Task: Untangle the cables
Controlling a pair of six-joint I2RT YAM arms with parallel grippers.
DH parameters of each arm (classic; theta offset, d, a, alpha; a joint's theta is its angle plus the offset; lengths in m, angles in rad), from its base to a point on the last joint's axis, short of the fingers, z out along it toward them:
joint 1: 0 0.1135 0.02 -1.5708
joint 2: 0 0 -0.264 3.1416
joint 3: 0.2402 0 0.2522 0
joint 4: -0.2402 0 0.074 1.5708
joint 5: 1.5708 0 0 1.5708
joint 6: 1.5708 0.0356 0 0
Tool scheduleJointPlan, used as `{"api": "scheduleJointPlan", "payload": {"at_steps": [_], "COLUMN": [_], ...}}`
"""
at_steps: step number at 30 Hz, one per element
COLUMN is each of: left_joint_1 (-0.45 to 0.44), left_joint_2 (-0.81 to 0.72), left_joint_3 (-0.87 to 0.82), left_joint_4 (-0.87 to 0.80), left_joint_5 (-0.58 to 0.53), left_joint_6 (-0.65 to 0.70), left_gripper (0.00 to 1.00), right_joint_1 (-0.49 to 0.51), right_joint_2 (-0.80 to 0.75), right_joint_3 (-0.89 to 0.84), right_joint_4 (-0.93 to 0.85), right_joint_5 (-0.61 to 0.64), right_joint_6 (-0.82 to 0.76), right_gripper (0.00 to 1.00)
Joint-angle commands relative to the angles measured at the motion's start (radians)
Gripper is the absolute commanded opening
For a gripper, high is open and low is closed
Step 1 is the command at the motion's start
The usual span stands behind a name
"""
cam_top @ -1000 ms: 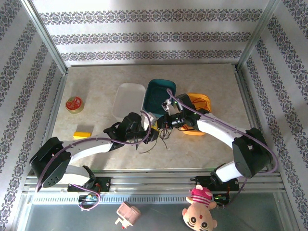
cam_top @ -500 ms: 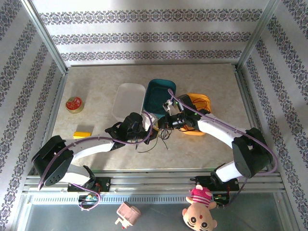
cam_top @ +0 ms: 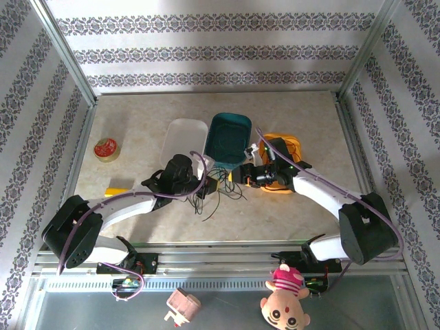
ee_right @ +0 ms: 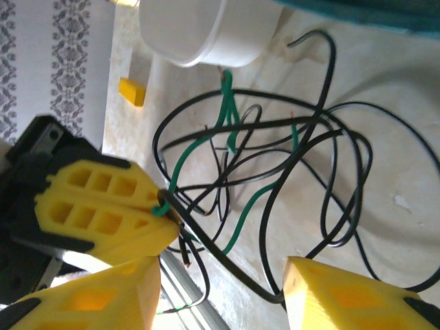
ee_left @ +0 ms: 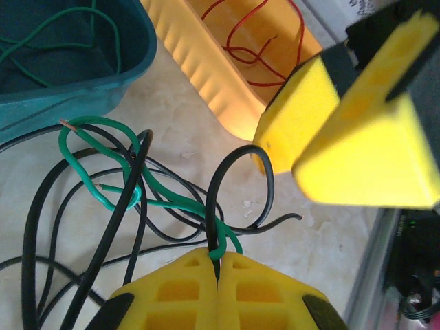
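Note:
My left gripper draws the black cable up and away from my right gripper next and releases it, since the green cable is looped around it.
The cables are a loose tangle of thin black and green strands on the table between both arms. My left gripper is shut on a green strand and a black strand, pinched together at its fingertips; it sits at the tangle's left edge. My right gripper is open, and a black loop runs through the gap between its fingers. It hovers at the tangle's right side. More green cable lies in the teal bin, and red cable in the orange tray.
A white bowl stands left of the teal bin. A yellow block and a red tape roll lie at the far left. A doll and a pink toy sit below the table's front rail.
My left gripper has drawn back to the left with its strands. The right arm has swung to the right. The tangle now lies more spread out between them.

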Motion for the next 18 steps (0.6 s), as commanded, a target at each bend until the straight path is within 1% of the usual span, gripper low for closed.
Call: {"api": "scheduleJointPlan", "payload": {"at_steps": [1,3,7,11,13,14,15,17,18], "left_joint_1": [0.014,0.017,0.023,0.03,0.034,0.035,0.037,0.038,0.041], "left_joint_2": [-0.021,-0.023,-0.026,-0.029,-0.028,-0.029,-0.03,-0.035,-0.04], "left_joint_3": [0.006,0.007,0.01,0.007,0.008,0.008,0.008,0.008,0.007], "left_joint_4": [0.054,0.058,0.069,0.099,0.112,0.119,0.12,0.101,0.087], "left_joint_5": [0.096,0.103,0.112,0.12,0.133,0.138,0.142,0.14,0.134], "left_joint_6": [-0.037,-0.044,-0.058,-0.087,-0.099,-0.106,-0.109,-0.101,-0.092], "left_gripper": [0.0,0.0,0.0,0.0,0.0,0.0,0.0,0.0,0.0], "right_joint_1": [0.046,0.079,0.129,0.158,0.168,0.169,0.169,0.154,0.141], "right_joint_2": [-0.013,0.001,0.069,0.151,0.185,0.198,0.205,0.201,0.191], "right_joint_3": [-0.019,-0.007,0.032,0.087,0.109,0.115,0.118,0.113,0.104], "right_joint_4": [-0.002,-0.027,-0.061,-0.094,-0.109,-0.11,-0.112,-0.114,-0.113], "right_joint_5": [-0.091,-0.086,-0.082,-0.115,-0.125,-0.135,-0.135,-0.12,-0.109], "right_joint_6": [-0.074,-0.108,-0.14,-0.165,-0.174,-0.174,-0.172,-0.164,-0.158], "right_gripper": [0.5,0.52,0.54,0.54,0.51,0.47,0.4,0.12,0.04]}}
